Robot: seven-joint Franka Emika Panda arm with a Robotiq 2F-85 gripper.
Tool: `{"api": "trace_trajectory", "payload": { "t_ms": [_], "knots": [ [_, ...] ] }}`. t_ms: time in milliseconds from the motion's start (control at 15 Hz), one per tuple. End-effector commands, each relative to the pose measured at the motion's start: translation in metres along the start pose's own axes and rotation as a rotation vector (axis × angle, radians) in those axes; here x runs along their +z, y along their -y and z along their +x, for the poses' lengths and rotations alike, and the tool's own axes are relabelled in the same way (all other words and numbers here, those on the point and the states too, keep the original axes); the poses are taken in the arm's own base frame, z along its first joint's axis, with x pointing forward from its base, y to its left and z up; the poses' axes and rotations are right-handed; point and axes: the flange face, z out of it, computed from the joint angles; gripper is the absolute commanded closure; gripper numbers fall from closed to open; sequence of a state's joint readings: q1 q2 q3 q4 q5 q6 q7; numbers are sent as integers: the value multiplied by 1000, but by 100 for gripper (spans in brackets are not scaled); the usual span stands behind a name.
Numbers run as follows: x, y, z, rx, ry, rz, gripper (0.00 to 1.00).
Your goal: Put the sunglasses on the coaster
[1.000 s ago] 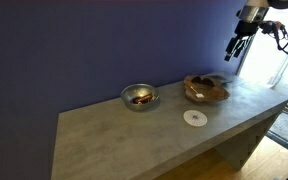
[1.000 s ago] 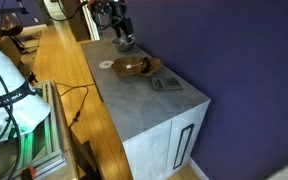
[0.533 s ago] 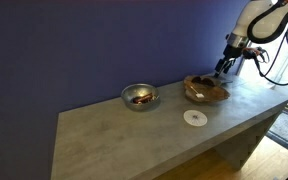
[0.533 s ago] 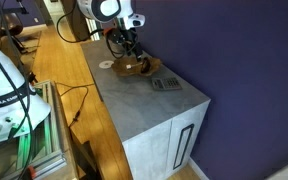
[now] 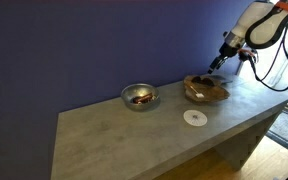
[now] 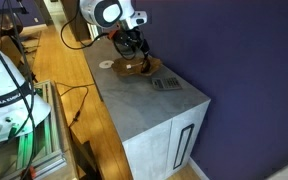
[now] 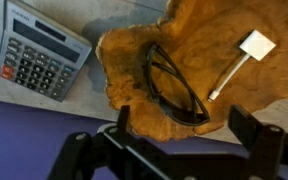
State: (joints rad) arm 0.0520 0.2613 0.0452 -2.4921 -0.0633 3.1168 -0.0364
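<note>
The sunglasses' lower rim point(image 7: 188, 117) is below my gripper, between its open fingers, so my gripper will next lower into the wooden bowl point(image 7: 134, 60) and close on the frame.
The dark thin-framed sunglasses point(image 7: 174, 85) lie inside the irregular brown wooden bowl point(image 7: 134, 60), beside a white cable adapter point(image 7: 254, 45). My gripper point(image 7: 184, 125) is open and empty, just above the bowl's edge, fingers on either side of the glasses' lower rim. In the exterior views the gripper point(image 5: 217, 62) point(image 6: 136, 48) hovers over the wooden bowl point(image 5: 206, 90) point(image 6: 136, 68). The small white round coaster point(image 5: 193, 118) lies on the counter in front of the bowl; it also shows in an exterior view point(image 6: 106, 65).
A shiny metal bowl point(image 5: 139, 97) with dark contents stands on the grey counter point(image 5: 134, 135). A grey calculator point(image 7: 39, 50) point(image 6: 165, 84) lies beside the wooden bowl. A purple wall runs behind. A wooden table with equipment point(image 6: 14, 90) stands beside the counter.
My gripper came down from high above the counter to just over the wooden bowl. The objects on the counter have not moved.
</note>
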Motion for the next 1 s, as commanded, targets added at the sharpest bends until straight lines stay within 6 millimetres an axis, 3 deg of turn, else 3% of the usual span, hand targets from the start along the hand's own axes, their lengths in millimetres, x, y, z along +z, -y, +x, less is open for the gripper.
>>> {"api": "trace_trajectory", "payload": {
  "t_ms": [0, 133, 267, 333, 533, 933],
  "knots": [
    [29, -13, 8, -140, -69, -16, 0],
    [39, -15, 11, -160, -73, -9, 5],
    [52, -21, 11, -169, -71, -7, 25],
    [56, -24, 12, -168, -65, -2, 27],
    [68, -28, 12, -165, -52, 9, 53],
    [76, -30, 5, -152, -3, 18, 94]
  ]
}}
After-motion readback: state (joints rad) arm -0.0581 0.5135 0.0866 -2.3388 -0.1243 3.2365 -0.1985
